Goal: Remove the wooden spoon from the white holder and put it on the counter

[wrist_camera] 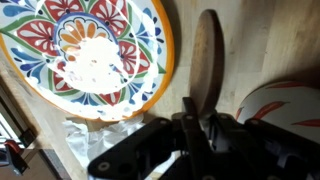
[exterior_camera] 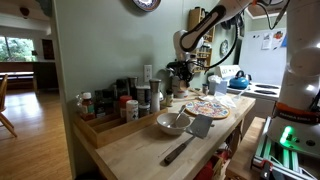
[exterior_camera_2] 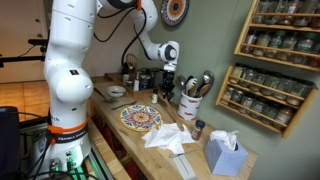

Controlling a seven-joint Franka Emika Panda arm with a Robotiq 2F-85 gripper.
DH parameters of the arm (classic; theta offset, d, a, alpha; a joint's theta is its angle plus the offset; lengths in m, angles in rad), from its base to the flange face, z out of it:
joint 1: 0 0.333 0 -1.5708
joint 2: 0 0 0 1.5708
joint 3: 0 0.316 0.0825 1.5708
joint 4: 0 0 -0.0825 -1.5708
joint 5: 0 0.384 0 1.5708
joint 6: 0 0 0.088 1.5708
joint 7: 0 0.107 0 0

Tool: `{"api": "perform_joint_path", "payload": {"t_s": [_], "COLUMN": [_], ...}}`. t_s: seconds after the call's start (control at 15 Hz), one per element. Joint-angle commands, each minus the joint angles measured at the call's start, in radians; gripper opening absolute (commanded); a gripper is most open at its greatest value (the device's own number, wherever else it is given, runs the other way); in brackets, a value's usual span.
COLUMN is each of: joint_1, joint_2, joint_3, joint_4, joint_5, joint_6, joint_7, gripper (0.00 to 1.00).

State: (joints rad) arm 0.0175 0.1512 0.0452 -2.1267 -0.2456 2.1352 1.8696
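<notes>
The robot next needs to lower its gripper down onto the bare counter between the colourful plate [wrist_camera: 90,55] and the white holder to let go of the spoon, because that part of the counter is clear.
In the wrist view my gripper [wrist_camera: 197,115] is shut on the handle of the wooden spoon [wrist_camera: 207,60]. The spoon's bowl points away over the wooden counter, between the colourful plate [wrist_camera: 90,55] and the white holder [wrist_camera: 285,105]. In both exterior views the gripper [exterior_camera_2: 168,85] [exterior_camera: 180,72] hangs above the counter, beside the white holder [exterior_camera_2: 188,105], which has other utensils standing in it. The spoon can be made out in the second of those views, slanting toward the white cloth.
The colourful plate [exterior_camera_2: 140,118] [exterior_camera: 207,108] lies mid-counter. A bowl [exterior_camera: 172,123], a spatula [exterior_camera: 190,138] and a tray of spice jars [exterior_camera: 115,105] sit at one end. A white cloth [exterior_camera_2: 165,135] and a tissue box [exterior_camera_2: 226,155] sit at the other. Spice racks [exterior_camera_2: 262,90] hang on the wall.
</notes>
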Motion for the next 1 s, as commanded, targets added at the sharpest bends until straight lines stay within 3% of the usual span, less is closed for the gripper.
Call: {"api": "perform_joint_path", "payload": {"t_s": [0.0, 0.07, 0.4, 0.47, 0.93], "joint_1": [0.026, 0.027, 0.032, 0.032, 0.05], "joint_2": [-0.004, 0.009, 0.007, 0.007, 0.072], "joint_3": [-0.022, -0.023, -0.025, -0.025, -0.061], "joint_4": [-0.052, -0.011, -0.024, -0.024, -0.015], "joint_5": [-0.026, 0.003, -0.004, -0.004, -0.092], "joint_6": [0.102, 0.046, 0.065, 0.065, 0.144], "joint_7": [-0.013, -0.011, -0.011, -0.011, 0.113], "gripper": [0.03, 0.12, 0.12, 0.03, 0.03]}}
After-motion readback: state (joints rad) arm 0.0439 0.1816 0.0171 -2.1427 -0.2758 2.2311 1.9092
